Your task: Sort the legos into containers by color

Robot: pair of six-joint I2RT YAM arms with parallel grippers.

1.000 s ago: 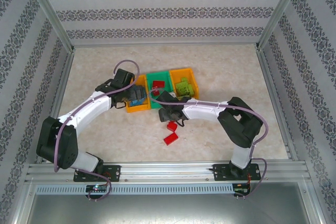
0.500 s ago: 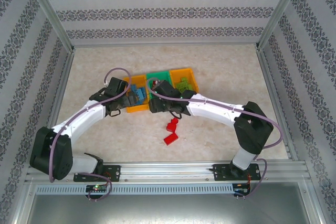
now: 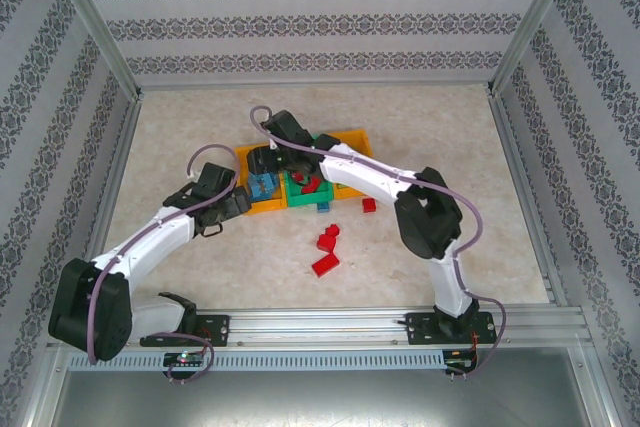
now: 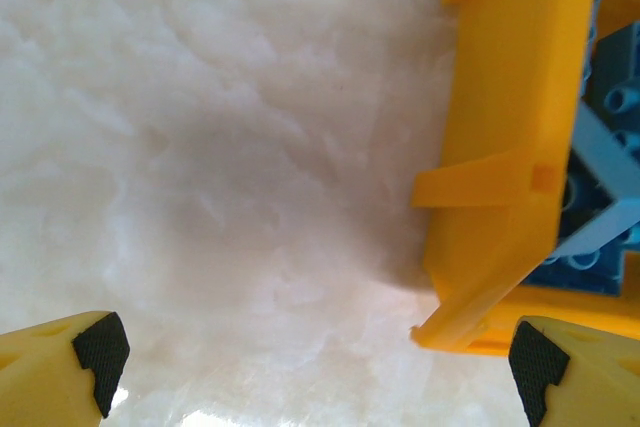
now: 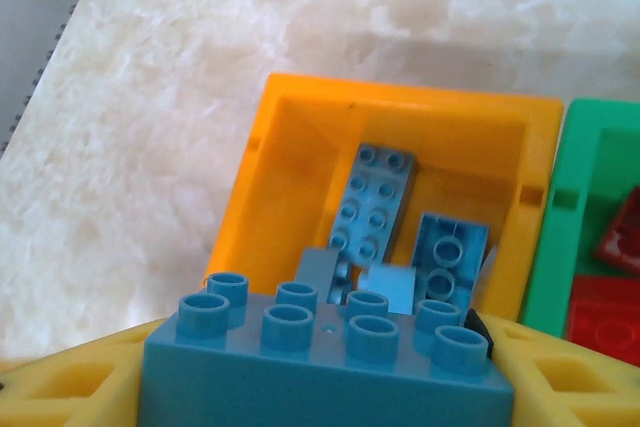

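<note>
The orange bin below already has blue bricks in it, so I need to lower my right gripper toward those blue bricks inside the bin next and let go of its blue brick.
My right gripper point(image 3: 268, 159) is shut on a blue brick point(image 5: 330, 357) and hangs over the left orange bin point(image 5: 300, 127), where several blue bricks point(image 5: 378, 197) lie. The green middle bin point(image 5: 590, 167) holds red bricks point(image 5: 610, 307). My right arm covers most of the right orange bin point(image 3: 352, 136). My left gripper point(image 4: 315, 357) is open with nothing in it, low over the bare table beside the left orange bin point(image 4: 510, 147); in the top view the left gripper point(image 3: 238, 202) sits at that bin's near left corner. Red bricks point(image 3: 328, 239) and a small blue brick point(image 3: 323, 208) lie on the table before the bins.
Another red brick point(image 3: 324, 265) lies nearer the arm bases and one more red brick point(image 3: 369, 205) lies just in front of the right orange bin. Patterned walls and a metal frame point(image 3: 110, 57) enclose the marbled table point(image 3: 440, 137). Open surface lies left, right and behind the bins.
My right arm swung from the table in front of the bins up and back over the left orange bin, carrying the blue brick. My left gripper drew back from that bin toward the near left.
</note>
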